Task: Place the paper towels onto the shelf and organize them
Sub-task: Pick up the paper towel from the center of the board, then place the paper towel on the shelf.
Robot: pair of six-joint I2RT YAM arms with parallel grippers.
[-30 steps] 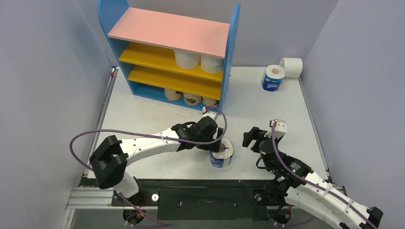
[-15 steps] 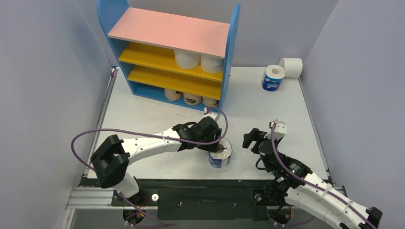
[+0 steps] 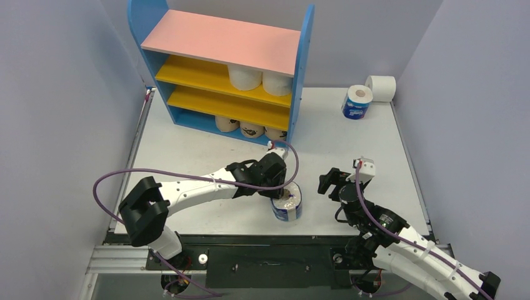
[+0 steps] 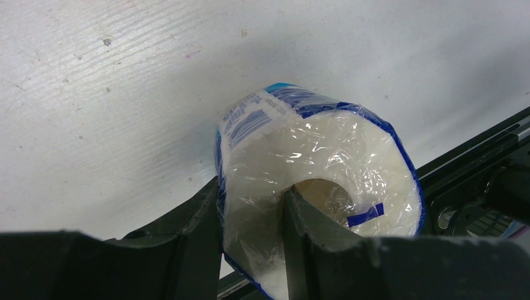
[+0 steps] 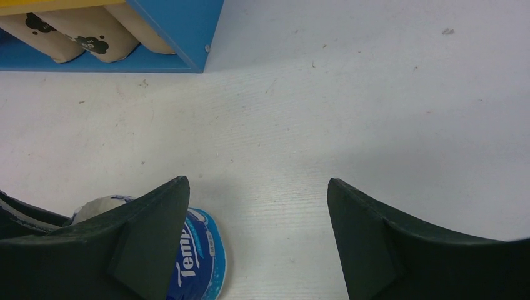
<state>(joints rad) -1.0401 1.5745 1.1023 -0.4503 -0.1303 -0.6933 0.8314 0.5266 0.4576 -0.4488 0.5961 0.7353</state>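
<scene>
I will carry the blue-wrapped roll up and outward with my left gripper and let it go on the shelf's lower yellow level [image 3: 267,114], because that level looks empty above the tan rolls.
A blue-wrapped paper towel roll [image 3: 287,204] [image 4: 325,156] stands near the table's front edge. My left gripper [image 3: 281,187] [image 4: 253,190] is shut on its wall, with one finger inside the hollow core and the other against the outer wrap. To the roll's right my right gripper [image 3: 331,181] [image 5: 256,182] hangs open over bare table; the same roll [image 5: 200,256] peeks past its left finger. The shelf [image 3: 219,40] stands at the back left. It holds two white rolls [image 3: 245,76] on the middle tier and three tan printed rolls [image 3: 252,130] at the bottom.
Another blue-wrapped roll [image 3: 357,102] stands upright at the back right beside a white roll [image 3: 381,87] lying on its side. Grey walls close in the table on the left, back and right. The shelf's blue corner [image 5: 181,25] shows in the right wrist view.
My left gripper's jaws have closed in on the wall of the blue-wrapped roll, and the roll has shifted slightly left. The right arm has barely moved.
</scene>
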